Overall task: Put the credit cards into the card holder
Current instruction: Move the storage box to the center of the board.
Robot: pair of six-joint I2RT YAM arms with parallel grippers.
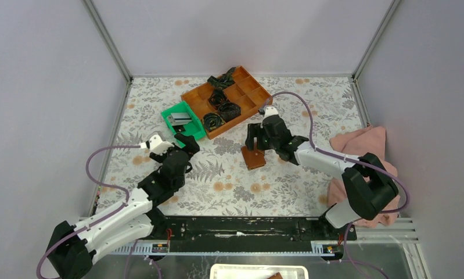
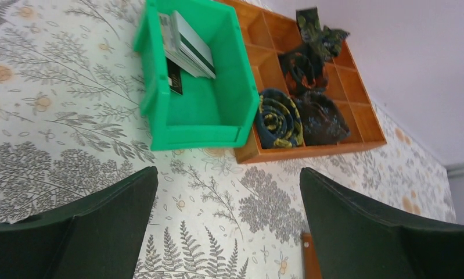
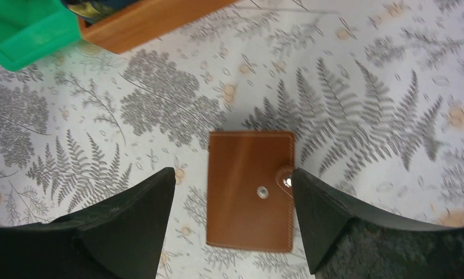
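Next I will move my left gripper outward and down astride the rim of the green tray's side away from the orange tray to close, since bare cloth borders that side.
The credit cards (image 2: 189, 45) lean in a stack inside the green tray (image 2: 197, 110), also seen as greyish cards (image 1: 179, 120) from above. The card holder (image 3: 250, 189), a closed brown wallet with a snap tab, lies flat on the floral cloth; from above it shows as a brown card holder (image 1: 253, 156). My right gripper (image 3: 234, 177) hangs open just over it, a finger on either side, not touching that I can tell. My left gripper (image 2: 228, 177) is open and empty, short of the green tray. In the top view the left gripper (image 1: 186, 143) sits beside the tray's near corner.
An orange compartment tray (image 1: 250, 102) with dark coiled items stands behind the green tray (image 1: 189, 109). A pink cloth (image 1: 363, 145) lies at the right edge. Metal frame posts and grey walls bound the table.
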